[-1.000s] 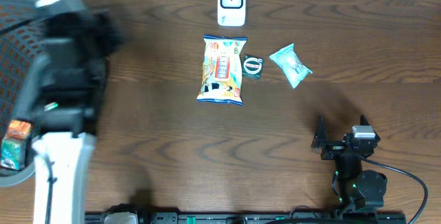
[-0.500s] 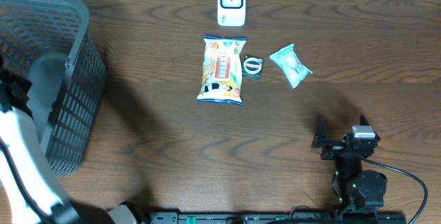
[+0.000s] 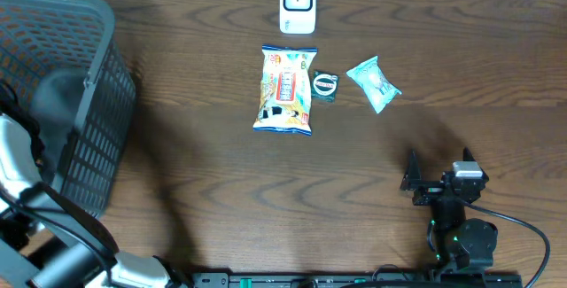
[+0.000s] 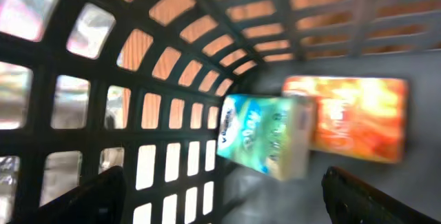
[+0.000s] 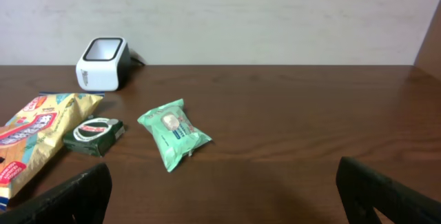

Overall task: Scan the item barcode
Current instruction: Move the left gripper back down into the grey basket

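The teal tissue pack's other end lies close to the basket's mesh side, so the left gripper next needs to go down deeper into the basket (image 4: 158,107), onto the pack's near end.
In the left wrist view, blurred, my left gripper (image 4: 227,207) is open inside the grey mesh basket (image 4: 158,107), with nothing between its fingers. A teal box (image 4: 265,138) and an orange pack (image 4: 358,119) lie just ahead of it. Overhead, the left arm (image 3: 11,159) shows, at the left edge by the basket (image 3: 89,75). The white barcode scanner (image 3: 298,4) stands at the table's back. In front of it lie a snack bag (image 3: 285,89), a small dark box (image 3: 325,86) and a green pack (image 3: 375,84). My right gripper (image 3: 440,168) rests open near the front right, well short of the green pack (image 5: 173,133).
The basket fills the table's left end and its walls close in around the left gripper. The right arm's base and cable (image 3: 509,226) sit at the front right edge. A pale wall rises behind the scanner (image 5: 102,63).
The left arm has swung off the top of the basket to the left edge of the overhead view, uncovering the basket. Its jaws have widened a little. The right arm has not moved.
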{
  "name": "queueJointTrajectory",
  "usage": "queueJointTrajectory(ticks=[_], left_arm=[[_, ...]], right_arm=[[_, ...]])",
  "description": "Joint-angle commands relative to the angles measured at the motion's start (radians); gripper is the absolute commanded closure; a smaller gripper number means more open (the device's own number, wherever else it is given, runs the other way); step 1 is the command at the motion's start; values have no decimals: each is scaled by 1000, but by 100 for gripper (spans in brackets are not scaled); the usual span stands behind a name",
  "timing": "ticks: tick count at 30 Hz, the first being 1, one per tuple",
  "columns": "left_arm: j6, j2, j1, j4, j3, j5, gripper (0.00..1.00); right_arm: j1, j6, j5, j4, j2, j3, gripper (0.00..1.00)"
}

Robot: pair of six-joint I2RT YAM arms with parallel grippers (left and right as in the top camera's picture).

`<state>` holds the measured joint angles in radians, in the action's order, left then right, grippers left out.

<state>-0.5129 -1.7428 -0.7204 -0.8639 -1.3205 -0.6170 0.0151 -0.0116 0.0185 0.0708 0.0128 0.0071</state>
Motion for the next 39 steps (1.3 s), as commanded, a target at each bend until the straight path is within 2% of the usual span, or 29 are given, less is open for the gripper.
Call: queueJointTrajectory(ticks=[1, 9, 21, 26, 32, 39], left_arm=[[-50, -54, -25, -6, -5, -45, 10], [-50, -139, -47, 43, -5, 62, 10], [-41, -148, -49, 109, -1, 113, 10], [44, -148, -49, 158, 24, 233, 11], [45, -148, -49, 154, 53, 162, 11], [45, -148, -68, 139, 53, 122, 22]], right_arm=[[-8, -10, -2, 4, -2, -2, 1], [-8, -10, -2, 4, -2, -2, 1], [-8, -10, -2, 4, -2, -2, 1], [-8, -10, -2, 4, -2, -2, 1], [-8, -10, -2, 4, -2, -2, 1], [-8, -10, -2, 4, -2, -2, 1]])
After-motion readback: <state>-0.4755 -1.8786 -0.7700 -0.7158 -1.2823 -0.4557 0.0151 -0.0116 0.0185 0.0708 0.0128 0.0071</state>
